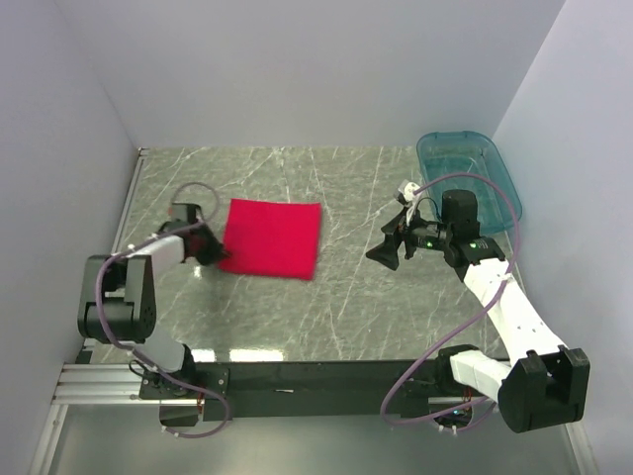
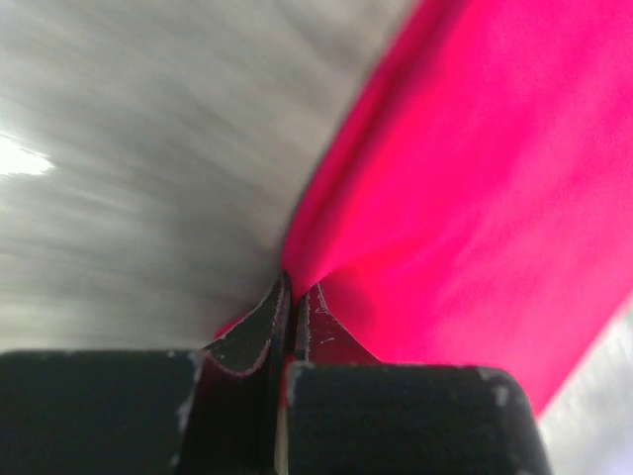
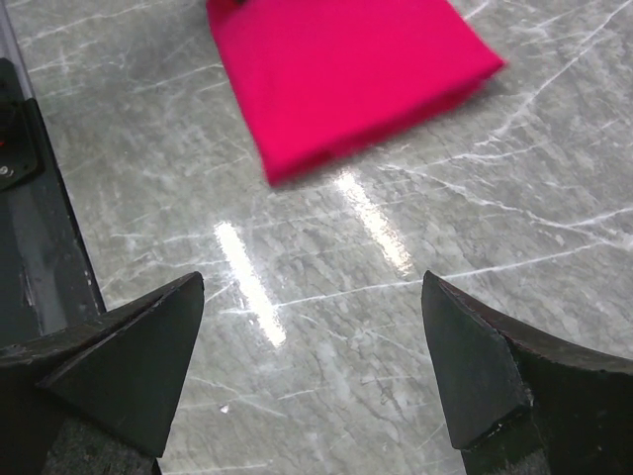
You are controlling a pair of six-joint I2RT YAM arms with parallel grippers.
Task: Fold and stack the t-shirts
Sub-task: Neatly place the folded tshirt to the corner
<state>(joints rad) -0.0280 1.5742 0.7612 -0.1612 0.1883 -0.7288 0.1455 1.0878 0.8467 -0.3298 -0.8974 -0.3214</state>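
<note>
I will pull the t-shirt with my left gripper to the left in the top view, toward the near side wall. Then I will open my left gripper where bare table lies free (image 1: 182,267).
The red t-shirt (image 1: 272,237) lies folded into a rough square on the grey marble table, left of centre. My left gripper (image 1: 211,249) is at its near left corner and shut on the t-shirt's edge; in the left wrist view the fabric (image 2: 465,198) bunches into the closed fingertips (image 2: 297,289). My right gripper (image 1: 388,249) hangs open over bare table to the right of the shirt, apart from it. The right wrist view looks past its wide-spread fingers (image 3: 475,366) to the t-shirt (image 3: 346,69) lying farther off.
A clear teal plastic bin (image 1: 467,173) stands at the back right, next to the right arm. White walls close the table on the left, back and right. A black rail (image 1: 297,381) runs along the near edge.
</note>
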